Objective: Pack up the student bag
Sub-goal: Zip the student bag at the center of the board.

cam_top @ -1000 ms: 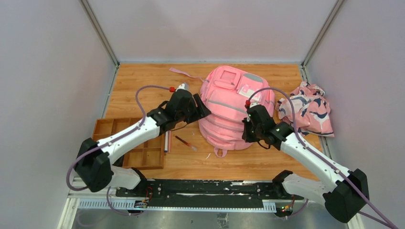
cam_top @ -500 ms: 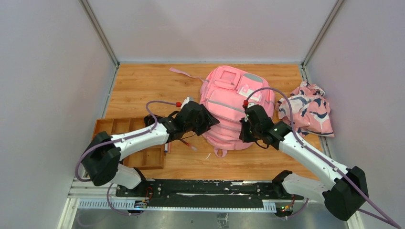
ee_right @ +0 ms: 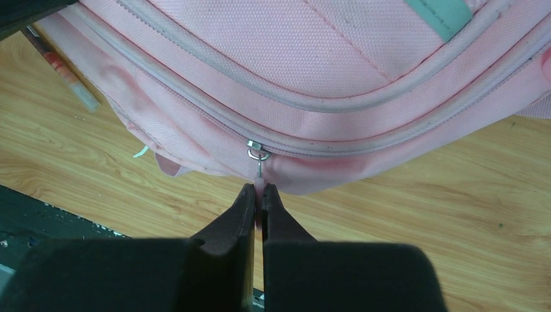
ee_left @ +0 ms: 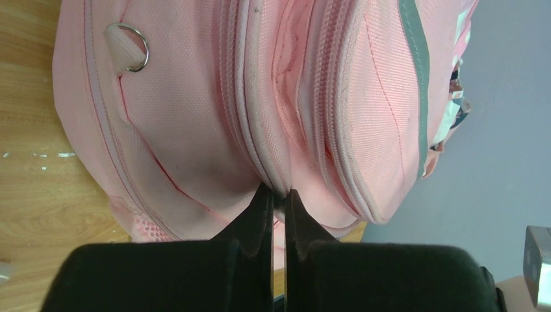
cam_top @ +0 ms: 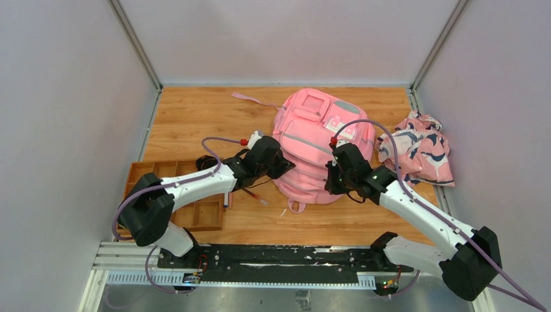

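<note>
I will pull the zip's tab along with my right gripper and release it, because the rest of the zip seam [ee_right: 477, 97] lies outward of that gripper, to its right in the top view.
The pink student bag [cam_top: 312, 136] lies flat in the middle of the wooden table. My left gripper [cam_top: 284, 169] is at its left side. In the left wrist view the left gripper [ee_left: 277, 192] is shut, pinching a fold of the bag [ee_left: 195, 97] along a zip seam. My right gripper [cam_top: 329, 182] is at the bag's near right edge. In the right wrist view the right gripper [ee_right: 258, 188] is shut on the pink tab hanging from the metal zip pull [ee_right: 258, 155] of the bag [ee_right: 325, 52].
A wooden compartment tray [cam_top: 188, 203] sits at the near left. A pen [cam_top: 252, 194] and a marker [cam_top: 227, 194] lie between tray and bag. A pink cloth with navy-white pattern [cam_top: 419, 149] lies at the right wall. A pink strap [cam_top: 250, 99] trails behind the bag.
My left arm swung down and right to the bag's left side and its gripper shut on the fabric. The right gripper stayed shut on the zip tab, barely moving.
</note>
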